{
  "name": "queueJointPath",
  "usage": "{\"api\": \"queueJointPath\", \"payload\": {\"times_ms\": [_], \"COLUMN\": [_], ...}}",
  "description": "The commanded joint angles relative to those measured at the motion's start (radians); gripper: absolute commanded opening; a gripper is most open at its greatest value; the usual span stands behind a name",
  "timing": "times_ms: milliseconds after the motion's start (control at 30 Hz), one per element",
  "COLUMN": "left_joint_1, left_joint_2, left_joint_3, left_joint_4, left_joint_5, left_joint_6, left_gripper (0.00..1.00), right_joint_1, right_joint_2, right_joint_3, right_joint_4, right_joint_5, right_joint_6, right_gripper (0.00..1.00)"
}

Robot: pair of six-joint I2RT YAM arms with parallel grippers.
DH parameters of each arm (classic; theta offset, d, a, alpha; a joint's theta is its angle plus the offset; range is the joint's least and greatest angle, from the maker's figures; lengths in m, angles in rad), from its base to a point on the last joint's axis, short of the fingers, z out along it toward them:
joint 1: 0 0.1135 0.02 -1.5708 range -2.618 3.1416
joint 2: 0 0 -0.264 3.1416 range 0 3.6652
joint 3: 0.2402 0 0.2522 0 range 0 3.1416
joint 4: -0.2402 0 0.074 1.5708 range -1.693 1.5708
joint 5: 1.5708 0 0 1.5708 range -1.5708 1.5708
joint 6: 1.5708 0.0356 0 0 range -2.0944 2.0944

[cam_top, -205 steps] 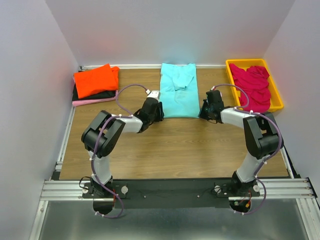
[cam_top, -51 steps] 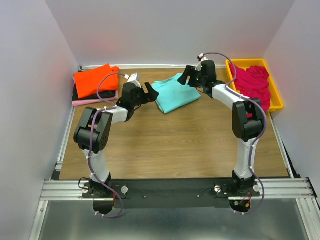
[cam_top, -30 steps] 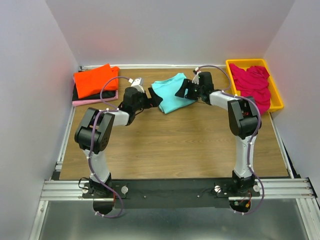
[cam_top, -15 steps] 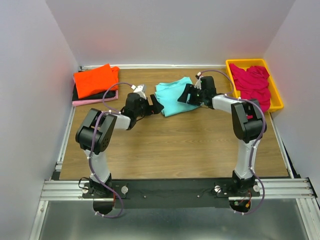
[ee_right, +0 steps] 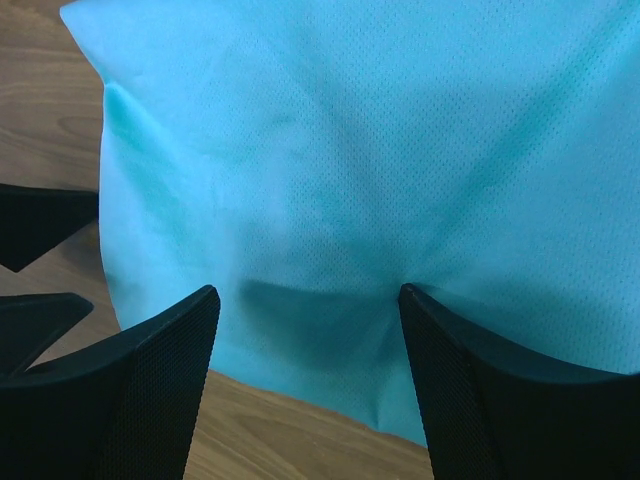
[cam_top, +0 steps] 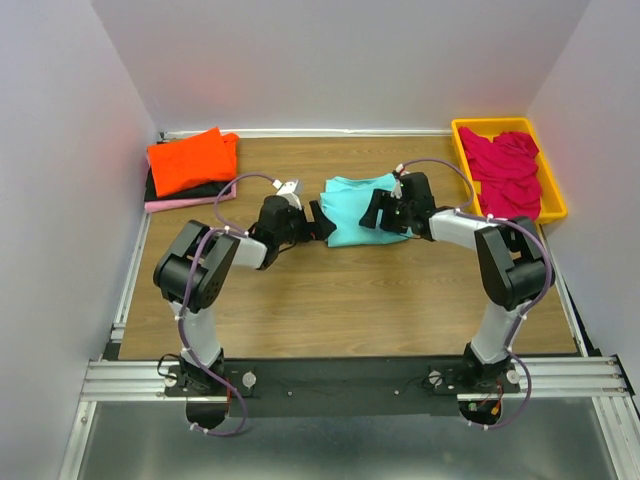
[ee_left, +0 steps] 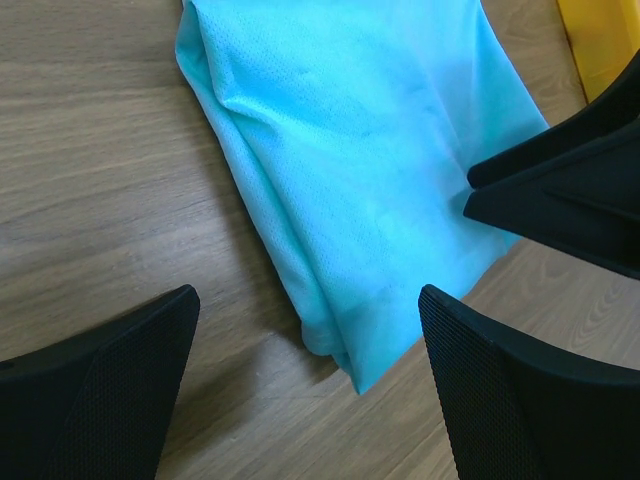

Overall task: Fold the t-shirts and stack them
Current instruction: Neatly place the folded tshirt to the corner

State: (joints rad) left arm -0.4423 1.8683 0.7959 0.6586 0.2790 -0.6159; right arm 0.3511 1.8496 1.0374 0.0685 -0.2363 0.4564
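Next, my left gripper moves down toward the right gripper and closes on the shirt's near folded corner, since that corner is still below and beyond its open fingers.
A folded turquoise t-shirt (cam_top: 350,200) lies on the wooden table between my two grippers. My left gripper (cam_top: 322,222) is open near the shirt's left corner, its fingers (ee_left: 120,380) still above and short of the folded corner (ee_left: 350,340) without touching it. My right gripper (cam_top: 376,212) is open too, and its fingertips (ee_right: 420,310) press down onto the cloth (ee_right: 330,150), pulling creases toward the right tip. An orange-red t-shirt (cam_top: 190,160) tops a stack with black and pale pink layers at the back left. A magenta t-shirt (cam_top: 500,165) lies bunched in the tray.
The yellow plastic tray (cam_top: 460,130) sits at the back right, against the right wall. White walls close in the table on three sides. In the left wrist view the right gripper's black fingers (ee_left: 570,190) show beyond the shirt.
Both grippers and the turquoise t-shirt have shifted toward the near side and the table's middle, and the shirt has turned squarer. Both jaws opened wide.
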Motion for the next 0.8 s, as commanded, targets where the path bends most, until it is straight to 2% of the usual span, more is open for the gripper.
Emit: {"api": "queueJointPath", "payload": {"times_ms": [0,300,467,567,633,667,767], "left_joint_1": [-0.022,-0.098,-0.113,-0.116,-0.118,-0.116,-0.119], "left_joint_2": [0.009,0.107,0.127,0.126,0.127,0.127,0.132], "left_joint_3": [0.003,0.107,0.135,0.135,0.143,0.146,0.157], "left_joint_4": [0.007,-0.042,-0.073,-0.076,-0.092,-0.093,-0.111], "left_joint_5": [-0.009,-0.05,-0.121,-0.133,-0.142,-0.146,-0.156], "left_joint_6": [-0.015,-0.038,-0.047,-0.053,-0.059,-0.059,-0.062], "left_gripper": [0.98,0.98,0.97,0.89,0.74,0.74,0.58], "right_joint_1": [0.015,0.031,0.032,0.034,0.035,0.037,0.04], "right_joint_2": [0.0,-0.001,-0.001,0.0,0.0,0.0,-0.007], "right_joint_3": [-0.054,-0.054,-0.059,-0.059,-0.062,-0.062,-0.071], "right_joint_4": [-0.133,-0.127,-0.116,-0.11,-0.104,-0.102,-0.096], "right_joint_5": [0.049,0.032,0.014,0.008,-0.003,-0.003,-0.011], "right_joint_6": [0.018,0.013,0.008,0.008,0.007,0.007,0.005], "right_gripper": [0.8,0.8,0.8,0.8,0.8,0.8,0.8]}}
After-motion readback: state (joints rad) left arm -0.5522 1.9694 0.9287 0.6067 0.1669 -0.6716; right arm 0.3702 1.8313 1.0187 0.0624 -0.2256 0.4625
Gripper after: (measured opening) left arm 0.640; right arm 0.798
